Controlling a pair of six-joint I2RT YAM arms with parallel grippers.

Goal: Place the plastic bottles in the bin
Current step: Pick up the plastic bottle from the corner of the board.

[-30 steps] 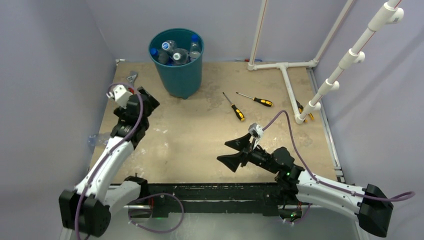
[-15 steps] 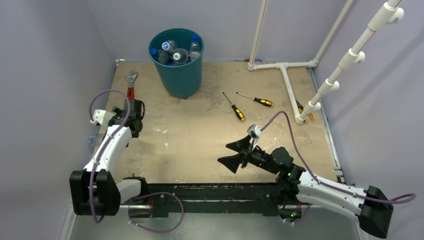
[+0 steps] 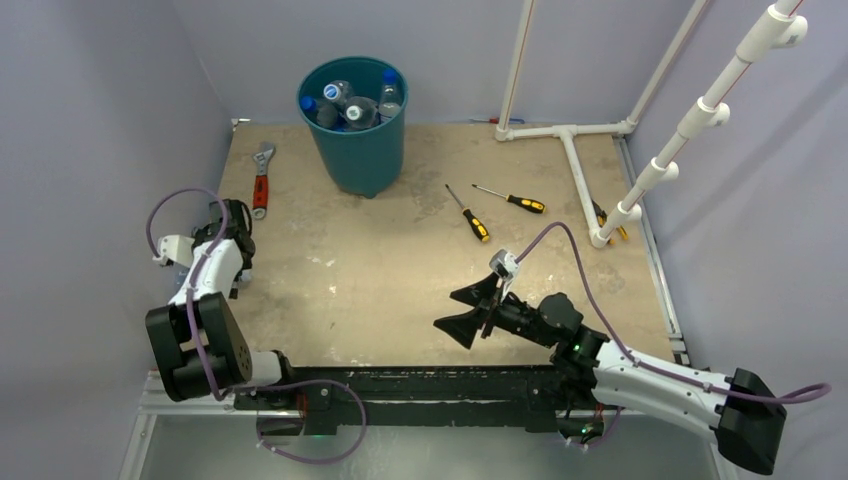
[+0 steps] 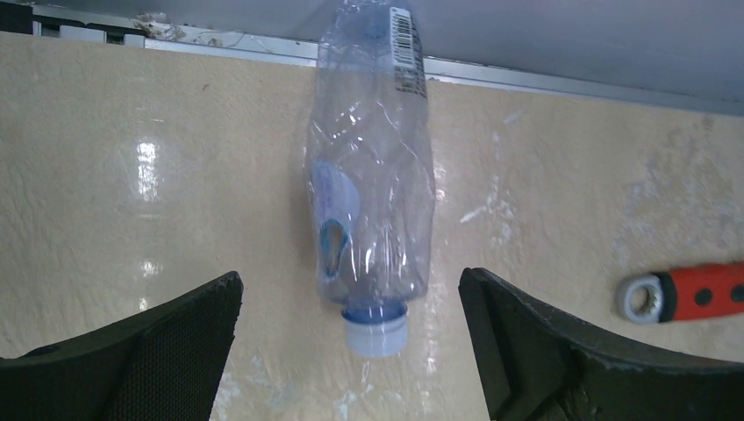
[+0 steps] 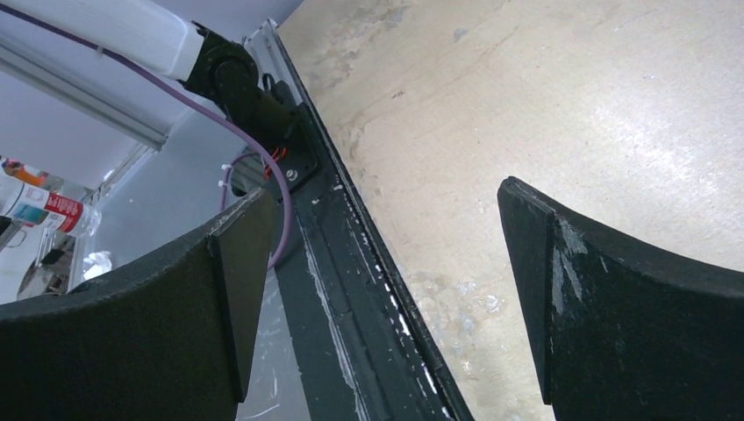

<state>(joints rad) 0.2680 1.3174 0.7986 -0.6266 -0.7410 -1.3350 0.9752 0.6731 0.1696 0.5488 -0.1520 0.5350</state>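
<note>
Next, my left gripper first moves down, to get onto the clear crushed bottle's shoulder (image 4: 375,286) beside the white cap.
A clear, crushed plastic bottle (image 4: 373,193) with a blue label and a white cap lies at the table's left edge, its cap pointing towards my left gripper (image 4: 351,351). The jaws are open on either side of the cap, not touching it. In the top view the left gripper (image 3: 228,238) is folded back at the left edge and hides that bottle. The teal bin (image 3: 362,160) stands at the back and holds several bottles (image 3: 350,105). My right gripper (image 3: 447,306) is open and empty above the table's near edge, as the right wrist view (image 5: 382,210) also shows.
A red-handled wrench (image 3: 262,185) lies far left and also shows in the left wrist view (image 4: 693,294). Two screwdrivers (image 3: 468,213) (image 3: 512,200) lie right of the bin. A white pipe frame (image 3: 570,150) stands at the back right. Purple walls close in on the sides.
My left arm has swung back from near the bin to the table's left edge and come down in front of the bottle. The right arm has barely moved.
</note>
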